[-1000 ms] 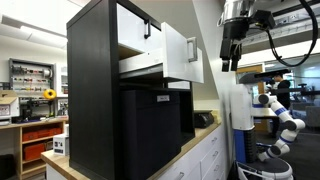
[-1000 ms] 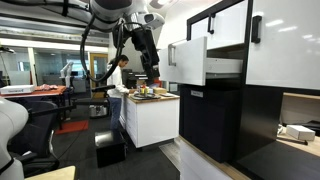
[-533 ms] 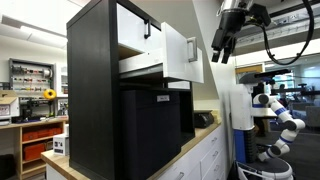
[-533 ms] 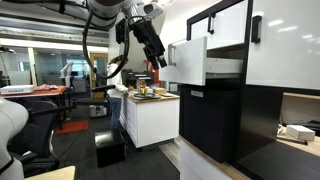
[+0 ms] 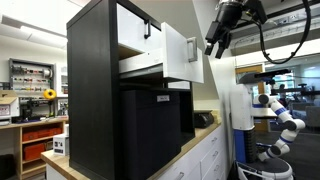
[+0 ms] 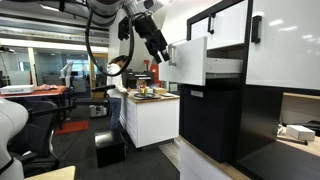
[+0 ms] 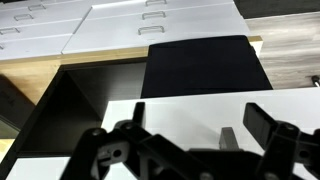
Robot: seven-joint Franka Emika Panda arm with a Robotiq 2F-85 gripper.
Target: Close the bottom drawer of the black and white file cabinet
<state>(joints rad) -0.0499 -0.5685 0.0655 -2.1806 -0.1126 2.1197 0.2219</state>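
Observation:
Next, my gripper needs to go outward and to the right in the wrist view toward the small silver-grey handle (image 5: 192, 48) (image 7: 229, 139), which lies outward of it and nearer one finger.
The file cabinet (image 5: 95, 90) is a tall black box that stands on a counter; it shows in both exterior views (image 6: 215, 120). Its bottom drawer (image 5: 178, 55) is pulled out, the white front well forward of the cabinet face (image 6: 187, 62). The upper white front (image 5: 135, 25) sits further back. My gripper (image 5: 213, 47) is open and empty. It hangs tilted in the air just in front of the pulled-out front (image 6: 160, 55), not touching it. In the wrist view my gripper's fingers (image 7: 197, 108) frame the white front (image 7: 180, 120) and its small grey handle (image 7: 228, 138).
A black panel with a white label (image 5: 150, 130) lies under the open drawer. White counter cupboards (image 7: 150, 20) and the wooden counter top (image 5: 190, 145) lie below. A white robot (image 5: 275, 115) and lab benches (image 6: 150, 115) stand further off.
My gripper has moved up and closer to the pulled-out drawer front and has tilted toward it. The drawer has not moved.

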